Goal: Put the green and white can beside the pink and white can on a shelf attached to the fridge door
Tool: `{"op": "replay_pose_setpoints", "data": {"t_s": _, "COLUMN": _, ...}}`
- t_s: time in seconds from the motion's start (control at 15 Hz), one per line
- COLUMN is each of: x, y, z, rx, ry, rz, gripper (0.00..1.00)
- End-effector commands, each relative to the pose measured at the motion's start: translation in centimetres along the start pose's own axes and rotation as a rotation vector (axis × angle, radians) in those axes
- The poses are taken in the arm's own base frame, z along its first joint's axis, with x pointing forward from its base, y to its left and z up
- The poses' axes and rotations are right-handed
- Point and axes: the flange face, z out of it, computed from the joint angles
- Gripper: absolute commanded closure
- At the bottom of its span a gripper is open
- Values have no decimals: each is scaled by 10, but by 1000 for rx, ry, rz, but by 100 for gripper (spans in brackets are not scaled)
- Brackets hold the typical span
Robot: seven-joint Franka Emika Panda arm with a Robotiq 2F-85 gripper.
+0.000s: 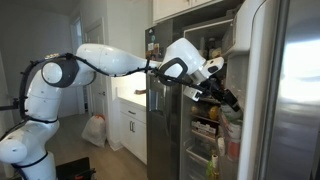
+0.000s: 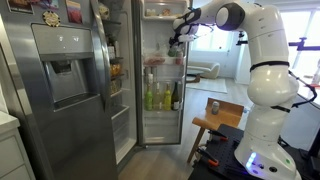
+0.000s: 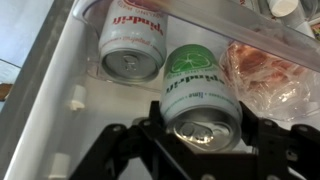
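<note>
I will next ease my gripper down and outward to the spot beside the pink and white can just below it, as the green can's lid is still higher, and then let go.
In the wrist view the green and white can (image 3: pixel 197 85) lies between my gripper's (image 3: pixel 200 116) two black fingers, which press on its sides. It is held just above a white bin (image 3: pixel 60 95) on the fridge door, right next to the pink and white can (image 3: pixel 133 40); the two cans almost touch. In both exterior views my arm reaches to the upper part of the open fridge, with the gripper (image 1: pixel 222 97) (image 2: pixel 177 38) at the door shelves. The brushed steel fridge door (image 1: pixel 287 100) stands open; the green and white can shows just under my gripper in the second exterior view.
A plastic-wrapped packet of meat (image 3: pixel 265 75) lies in the same bin on the green can's other side. Bottles (image 2: pixel 160 97) stand on a fridge door shelf. A small wooden table (image 2: pixel 215 118) stands by my base. A white bag (image 1: pixel 93 128) sits on the floor.
</note>
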Motion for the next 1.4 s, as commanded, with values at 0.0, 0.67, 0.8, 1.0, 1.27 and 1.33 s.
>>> {"op": "replay_pose_setpoints", "data": {"t_s": 0.0, "x": 15, "y": -1, "z": 0, "rx": -9, "ry": 25, "rz": 25, "gripper": 53}}
{"op": "replay_pose_setpoints", "data": {"t_s": 0.67, "x": 43, "y": -15, "z": -1, "rx": -24, "ry": -76, "rz": 53, "gripper": 53}}
{"op": "replay_pose_setpoints", "data": {"t_s": 0.8, "x": 45, "y": -14, "z": 0, "rx": -34, "ry": -110, "rz": 60, "gripper": 53}}
{"op": "replay_pose_setpoints", "data": {"t_s": 1.0, "x": 47, "y": -10, "z": 5, "rx": -42, "ry": -144, "rz": 67, "gripper": 53}}
{"op": "replay_pose_setpoints", "data": {"t_s": 1.27, "x": 44, "y": -3, "z": 15, "rx": -52, "ry": -195, "rz": 73, "gripper": 53}}
{"op": "replay_pose_setpoints", "data": {"t_s": 1.33, "x": 42, "y": -1, "z": 18, "rx": -54, "ry": -212, "rz": 75, "gripper": 53}}
